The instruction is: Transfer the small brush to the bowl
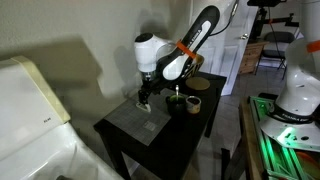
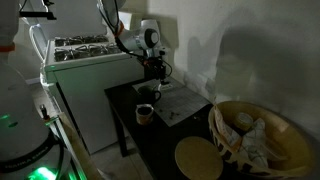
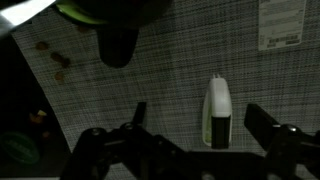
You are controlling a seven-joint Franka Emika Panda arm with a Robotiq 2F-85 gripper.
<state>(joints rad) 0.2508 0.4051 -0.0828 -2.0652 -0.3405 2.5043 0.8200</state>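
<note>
Because the small brush lies off-center between open fingers, I will ease my gripper toward the right in the wrist view and bring it down around the dark end (image 3: pixel 220 132).
The small brush (image 3: pixel 217 110) is whitish with a dark lower end. It lies flat on the grey woven mat (image 3: pixel 170 70) in the wrist view. My gripper (image 3: pixel 200 118) is open and hangs low over the mat, with the brush between its two fingers, nearer the right one and touching neither. In both exterior views the gripper (image 1: pixel 146 97) (image 2: pixel 160 78) sits just above the mat and the brush shows beneath it. The large tan striped bowl (image 2: pixel 225 128) stands at the table's near right end, well away from the gripper, with pale things inside.
A dark green cup (image 1: pixel 175 100) and a small tan cup (image 1: pixel 194 103) stand beside the mat. A cup (image 2: pixel 145 113) stands near the gripper. A flat tan disc (image 2: pixel 198 157) lies before the bowl. A dark cup (image 3: pixel 118 45) is ahead of the fingers.
</note>
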